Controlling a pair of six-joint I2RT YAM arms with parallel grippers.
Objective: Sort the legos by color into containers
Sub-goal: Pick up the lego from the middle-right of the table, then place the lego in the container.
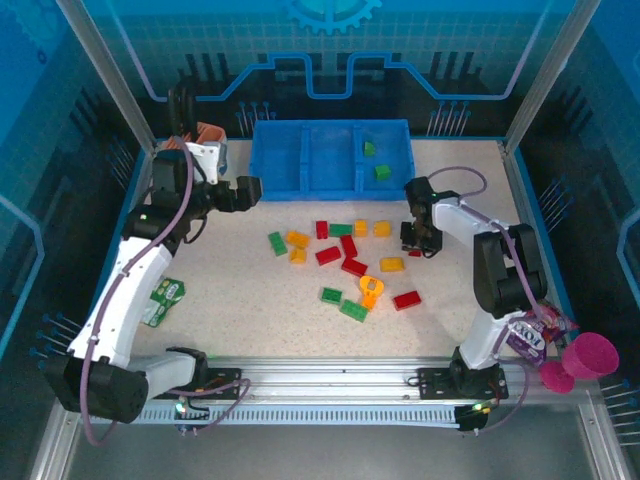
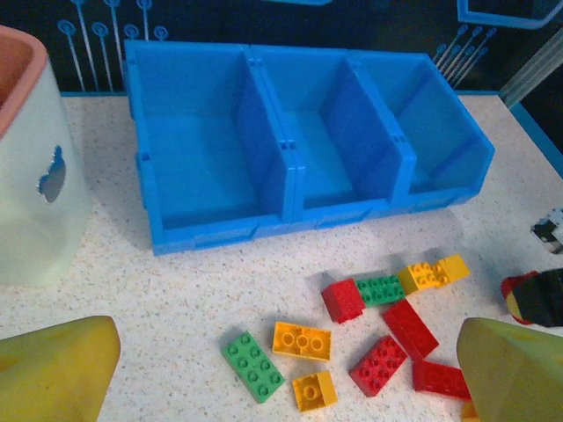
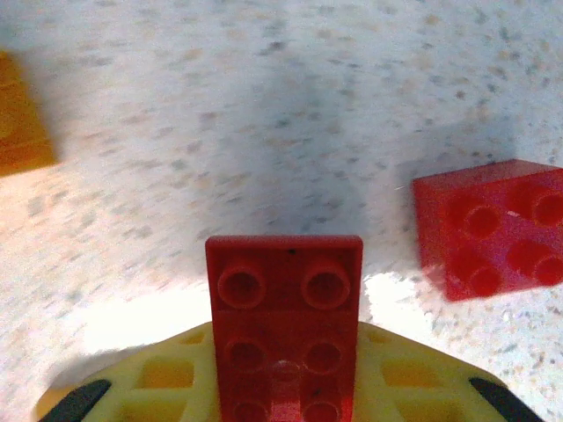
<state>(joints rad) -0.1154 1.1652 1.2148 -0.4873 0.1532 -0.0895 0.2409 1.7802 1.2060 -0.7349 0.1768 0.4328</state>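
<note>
I should lift the red lego with my right gripper next, carry it outward over the tray's empty middle section [image 1: 332,167] and let it go there, because that section lies outward of my right gripper.
Several red, green and orange legos [image 1: 348,262] lie scattered mid-table in front of the blue three-compartment tray [image 1: 272,150]. Two green legos [image 1: 376,160] rest in its right compartment. My right gripper [image 1: 418,246] is down at the table on the right of the pile, shut on a red lego [image 3: 283,325] that stands between its yellow fingers. Another red lego [image 3: 488,229] lies just to its right and an orange one [image 3: 18,132] to its left. My left gripper [image 1: 250,190] hangs open near the tray's left front corner, with the tray [image 2: 281,207] and the pile [image 2: 378,316] ahead of it.
A cream-and-salmon utensil holder [image 1: 205,145] stands left of the tray, close to my left gripper, and it looms large in the left wrist view [image 2: 35,176]. A green-and-white snack packet [image 1: 163,300] lies by the left arm. A purple packet [image 1: 528,332] and pink cup [image 1: 590,356] sit at the right edge.
</note>
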